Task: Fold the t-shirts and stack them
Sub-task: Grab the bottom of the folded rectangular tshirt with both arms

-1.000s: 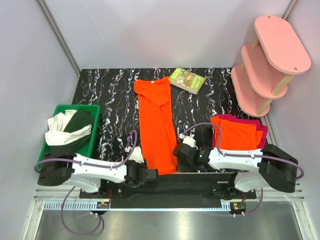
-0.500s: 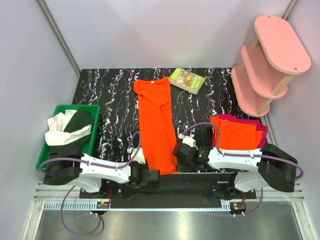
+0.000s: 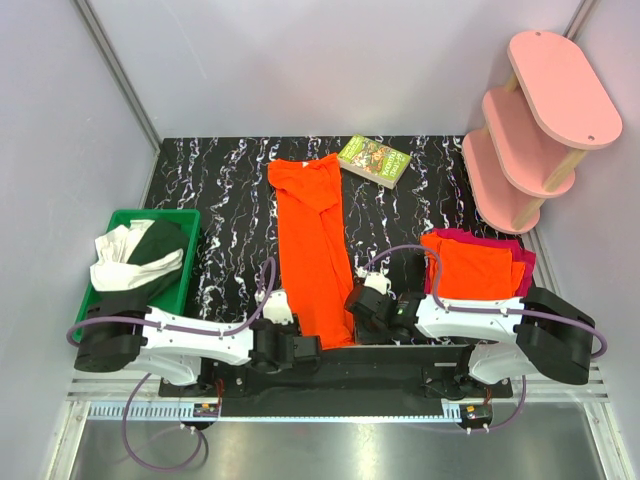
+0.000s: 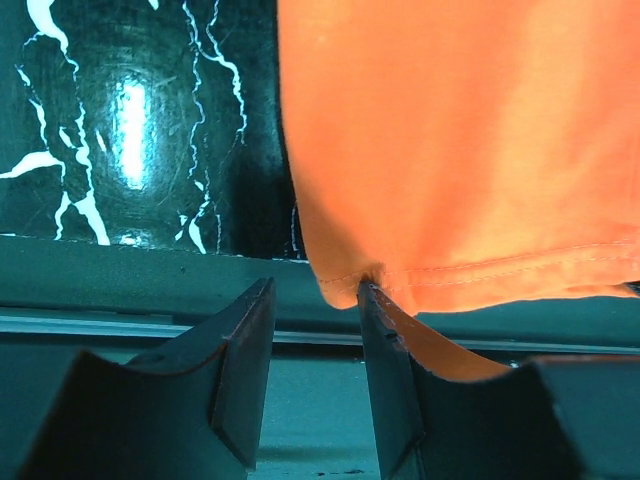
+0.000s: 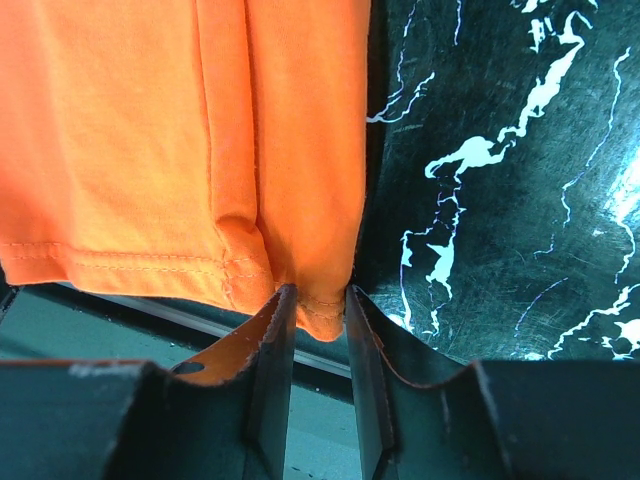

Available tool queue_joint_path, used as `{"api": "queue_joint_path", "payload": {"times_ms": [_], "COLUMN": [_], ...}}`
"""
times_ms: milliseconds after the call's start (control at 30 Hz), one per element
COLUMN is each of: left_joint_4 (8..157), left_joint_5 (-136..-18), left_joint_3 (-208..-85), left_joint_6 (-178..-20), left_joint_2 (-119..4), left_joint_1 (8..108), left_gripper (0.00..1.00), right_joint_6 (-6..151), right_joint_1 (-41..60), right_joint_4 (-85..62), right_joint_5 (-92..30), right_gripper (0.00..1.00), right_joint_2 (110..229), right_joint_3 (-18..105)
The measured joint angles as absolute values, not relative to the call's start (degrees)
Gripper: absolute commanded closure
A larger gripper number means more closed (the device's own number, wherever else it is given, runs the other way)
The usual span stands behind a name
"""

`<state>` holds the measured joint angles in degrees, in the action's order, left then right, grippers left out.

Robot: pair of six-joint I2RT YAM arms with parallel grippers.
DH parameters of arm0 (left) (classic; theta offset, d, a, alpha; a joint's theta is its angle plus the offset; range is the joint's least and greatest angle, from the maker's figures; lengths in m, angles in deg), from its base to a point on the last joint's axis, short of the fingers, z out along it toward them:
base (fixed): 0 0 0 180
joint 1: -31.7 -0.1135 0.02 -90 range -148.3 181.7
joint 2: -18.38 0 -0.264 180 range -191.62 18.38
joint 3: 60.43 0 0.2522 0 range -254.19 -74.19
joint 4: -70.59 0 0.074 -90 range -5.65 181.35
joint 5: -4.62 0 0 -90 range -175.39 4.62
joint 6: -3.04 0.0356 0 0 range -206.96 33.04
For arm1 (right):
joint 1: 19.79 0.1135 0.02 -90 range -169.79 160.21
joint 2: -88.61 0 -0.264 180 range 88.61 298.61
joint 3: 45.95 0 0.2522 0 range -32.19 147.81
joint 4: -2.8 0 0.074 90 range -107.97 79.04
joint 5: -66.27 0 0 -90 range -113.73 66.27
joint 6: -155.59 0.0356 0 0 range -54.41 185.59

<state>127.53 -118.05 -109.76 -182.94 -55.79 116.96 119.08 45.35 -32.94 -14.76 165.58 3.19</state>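
Observation:
One finger is denting the hem, so I need to lift my left gripper, then lower its open fingers on either side of the hemmed corner.
A bright orange t-shirt (image 3: 312,240), folded into a long strip, runs from the far middle of the table to its near edge. My left gripper (image 3: 300,348) stands open at the strip's near left corner. In the left wrist view that corner (image 4: 340,288) pokes between the fingers of the left gripper (image 4: 315,290), and the right finger (image 4: 385,360) touches the hem. My right gripper (image 3: 358,305) is at the near right corner. Its jaws (image 5: 318,295) stand narrowly open, with the hem corner (image 5: 320,270) filling the gap. At the right, a folded orange t-shirt (image 3: 475,268) lies on a magenta-red one (image 3: 525,262).
A green bin (image 3: 120,215) with white and dark cloth stands at the left. A book (image 3: 375,160) lies at the far middle. A pink tiered shelf (image 3: 540,110) stands at the far right. The table's near edge and a metal rail run just under both grippers.
The left arm shifted a little sideways and came back. The long orange t-shirt, the stack and the right arm have not moved, and both jaws keep the same width.

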Motion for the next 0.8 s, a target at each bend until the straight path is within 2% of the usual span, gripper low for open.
{"api": "queue_joint_path", "payload": {"times_ms": [267, 567, 800], "left_joint_4": [127.88, 128.47, 128.97], "left_joint_5": [-118.92, -122.14, -122.27], "left_joint_3": [-110.04, -110.04, -110.04], "left_joint_6": [-182.75, -182.73, -183.49], "left_joint_2": [-55.07, -46.21, -48.6], "left_joint_1": [116.98, 117.17, 117.22], "left_gripper": [0.57, 0.55, 0.53], "right_joint_6": [118.34, 117.55, 117.0], "right_joint_1": [45.35, 45.37, 45.37], "right_joint_4": [-32.94, -33.42, -33.69], "right_joint_5": [-14.84, -14.84, -14.84], "right_gripper": [0.65, 0.65, 0.65], "right_joint_2": [165.65, 166.83, 167.35], "right_joint_3": [3.28, 4.35, 4.87]}}
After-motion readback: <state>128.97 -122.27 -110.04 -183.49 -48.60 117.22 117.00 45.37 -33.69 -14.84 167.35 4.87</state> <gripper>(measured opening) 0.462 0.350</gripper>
